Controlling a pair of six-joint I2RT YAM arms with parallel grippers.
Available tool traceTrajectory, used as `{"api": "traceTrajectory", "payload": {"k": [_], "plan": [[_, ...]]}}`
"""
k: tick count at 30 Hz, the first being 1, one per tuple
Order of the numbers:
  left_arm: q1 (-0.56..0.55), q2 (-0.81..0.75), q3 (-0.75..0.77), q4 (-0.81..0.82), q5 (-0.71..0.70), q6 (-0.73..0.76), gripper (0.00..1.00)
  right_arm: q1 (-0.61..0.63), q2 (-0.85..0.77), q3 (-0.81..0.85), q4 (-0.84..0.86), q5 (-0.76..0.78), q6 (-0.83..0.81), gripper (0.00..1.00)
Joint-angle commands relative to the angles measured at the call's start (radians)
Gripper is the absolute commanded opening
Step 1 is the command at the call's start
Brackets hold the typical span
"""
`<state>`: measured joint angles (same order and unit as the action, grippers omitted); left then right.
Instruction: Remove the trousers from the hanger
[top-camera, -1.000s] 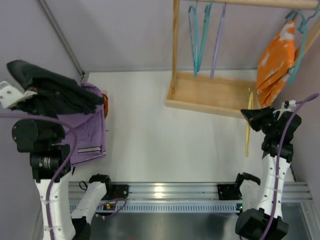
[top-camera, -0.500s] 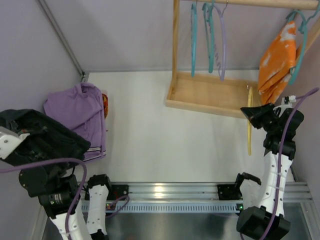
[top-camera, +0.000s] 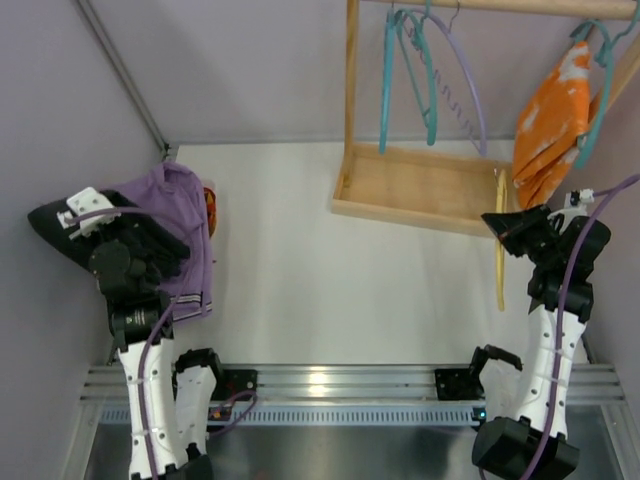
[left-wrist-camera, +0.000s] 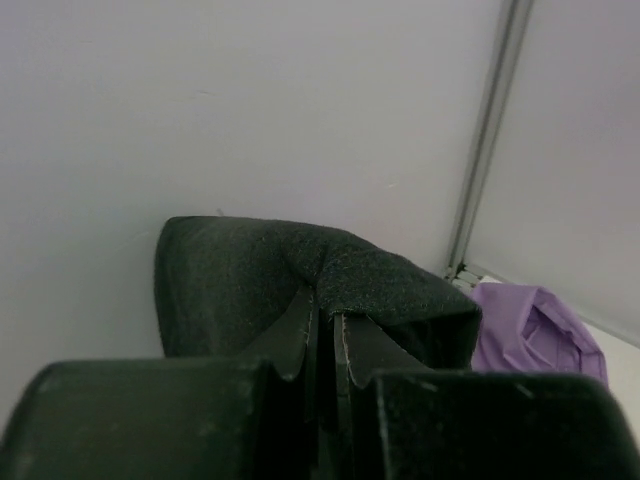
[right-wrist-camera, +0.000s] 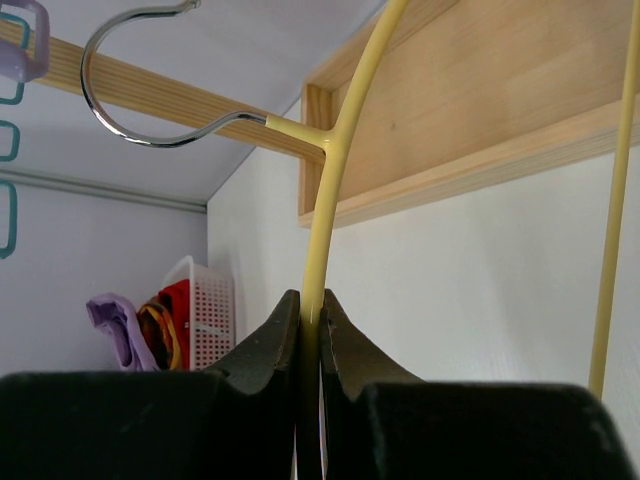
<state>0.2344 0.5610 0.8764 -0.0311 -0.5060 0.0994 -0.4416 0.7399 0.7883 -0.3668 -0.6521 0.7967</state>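
Note:
Next, my left gripper moves the trousers (top-camera: 150, 245) outward, turning away from the side, over the purple shirt (top-camera: 180, 200) and releases the trousers' fold, as the hanger hangs bare.
The black trousers (top-camera: 150, 245) hang bunched from my left gripper (top-camera: 70, 225) at the far left, by the side wall and over the edge of a purple shirt (top-camera: 180, 200). In the left wrist view my left gripper (left-wrist-camera: 325, 312) is shut on a fold of the trousers (left-wrist-camera: 380, 280). The trousers are off the hanger. The thin yellow hanger (top-camera: 498, 250) hangs bare at the right, held by my right gripper (top-camera: 508, 228). In the right wrist view my right gripper (right-wrist-camera: 310, 312) is shut on the hanger's yellow stem (right-wrist-camera: 330, 190), with its metal hook (right-wrist-camera: 130, 90) above.
A wooden rack (top-camera: 420, 185) stands at the back right with teal hangers (top-camera: 390, 80), a lilac hanger (top-camera: 465, 90) and an orange-and-white garment (top-camera: 550, 120). A white basket (right-wrist-camera: 205, 310) sits under the purple shirt (left-wrist-camera: 535, 330). The metal rail (top-camera: 320, 385) runs along the near edge.
My left arm lowered the trousers beside the purple shirt. The hangers on the rack are swinging. My right gripper has barely moved.

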Motion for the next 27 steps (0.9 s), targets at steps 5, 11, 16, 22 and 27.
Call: {"api": "traceTrajectory", "payload": {"k": [5,11,16,22,27], "plan": [[0.002,0.313,0.038,0.392,0.179,-0.067,0.00,-0.005,-0.040,0.127,0.052,-0.038,-0.020,0.00],[0.003,0.502,0.059,0.390,0.345,-0.159,0.00,-0.005,-0.059,0.207,0.042,-0.049,-0.042,0.00],[-0.007,0.550,0.012,0.324,0.333,-0.194,0.07,-0.005,-0.056,0.294,0.013,-0.049,-0.091,0.00],[-0.009,0.505,-0.005,0.237,0.378,-0.202,0.44,-0.005,0.001,0.400,-0.050,-0.064,-0.117,0.00],[-0.035,0.421,0.099,0.149,0.468,-0.147,0.92,-0.005,0.068,0.499,-0.115,-0.090,-0.108,0.00]]}}
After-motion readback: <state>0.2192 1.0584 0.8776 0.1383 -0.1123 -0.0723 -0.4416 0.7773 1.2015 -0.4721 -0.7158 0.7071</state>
